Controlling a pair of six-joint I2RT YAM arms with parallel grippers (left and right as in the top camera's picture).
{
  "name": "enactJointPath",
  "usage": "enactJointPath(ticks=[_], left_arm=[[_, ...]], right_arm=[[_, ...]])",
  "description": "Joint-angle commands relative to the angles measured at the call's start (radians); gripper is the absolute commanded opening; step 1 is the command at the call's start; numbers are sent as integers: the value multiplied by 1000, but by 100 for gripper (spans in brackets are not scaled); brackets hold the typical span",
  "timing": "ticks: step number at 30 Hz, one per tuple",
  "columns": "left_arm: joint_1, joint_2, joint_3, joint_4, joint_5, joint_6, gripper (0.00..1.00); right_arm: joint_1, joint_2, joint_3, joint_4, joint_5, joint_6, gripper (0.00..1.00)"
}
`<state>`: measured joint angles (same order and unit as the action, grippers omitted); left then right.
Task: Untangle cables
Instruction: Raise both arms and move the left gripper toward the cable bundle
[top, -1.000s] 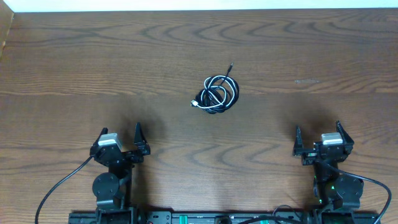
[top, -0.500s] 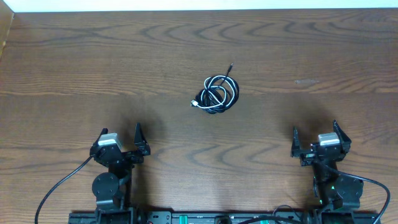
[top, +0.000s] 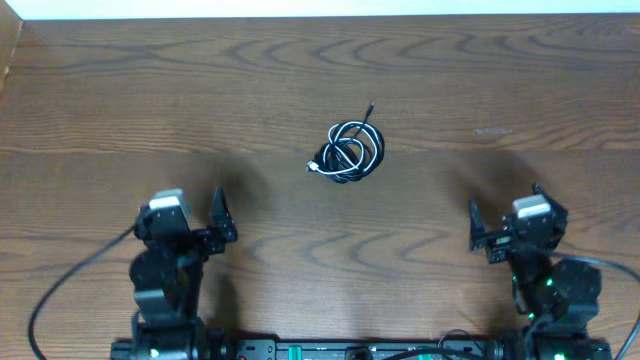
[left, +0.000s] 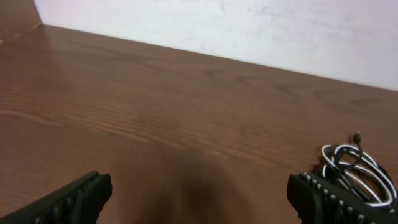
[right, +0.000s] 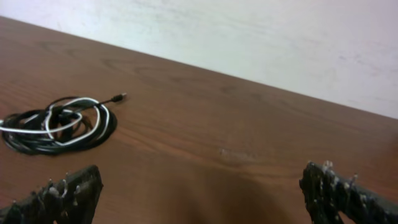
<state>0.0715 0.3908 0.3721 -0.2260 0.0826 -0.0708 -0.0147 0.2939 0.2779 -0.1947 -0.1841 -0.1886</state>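
Observation:
I will next move my left gripper outward, across and down onto the nearer parts of the coil, because they are outward of it and to its right in the overhead view.
The cables (top: 348, 152) lie in one small coil at the table's middle: a thin black cord and a thin white cord looped through each other. A black plug sticks out at the coil's top and a white connector at its lower left. My left gripper (top: 188, 208) is open near the front left, well short of the coil. My right gripper (top: 505, 203) is open near the front right, also apart from it. In the left wrist view the cables (left: 354, 171) lie just beyond the right finger of the gripper (left: 199, 186). In the right wrist view the cables (right: 59, 124) lie ahead of the left finger of the gripper (right: 200, 177).
The brown wooden table (top: 120, 90) ends at a white wall along the far side. A thick black arm wire (top: 60, 290) curves along the front left, another (top: 610, 290) at the front right. A faint pale mark (top: 492, 131) shows right of the coil.
Both arms have lifted and shifted a little; the left arm has swung slightly leftward, the right gripper has edged forward. The cables have not moved. Both grippers stay open.

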Motion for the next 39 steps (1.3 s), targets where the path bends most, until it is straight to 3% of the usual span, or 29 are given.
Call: enactJointPath(ticks=[1, 12, 25, 29, 39], left_arm=[[6, 116, 128, -51, 42, 73, 96], [-7, 424, 486, -256, 42, 75, 96], [-180, 906, 1000, -615, 38, 112, 96], [-232, 1024, 1069, -647, 51, 111, 96], [-322, 1189, 1069, -566, 276, 111, 96]], right_arm=[[-1, 111, 124, -36, -10, 1, 99], [-1, 536, 544, -269, -109, 1, 99], [-1, 986, 1028, -607, -280, 0, 99], [0, 1052, 1070, -598, -280, 2, 99], [1, 1093, 1068, -554, -349, 9, 99]])
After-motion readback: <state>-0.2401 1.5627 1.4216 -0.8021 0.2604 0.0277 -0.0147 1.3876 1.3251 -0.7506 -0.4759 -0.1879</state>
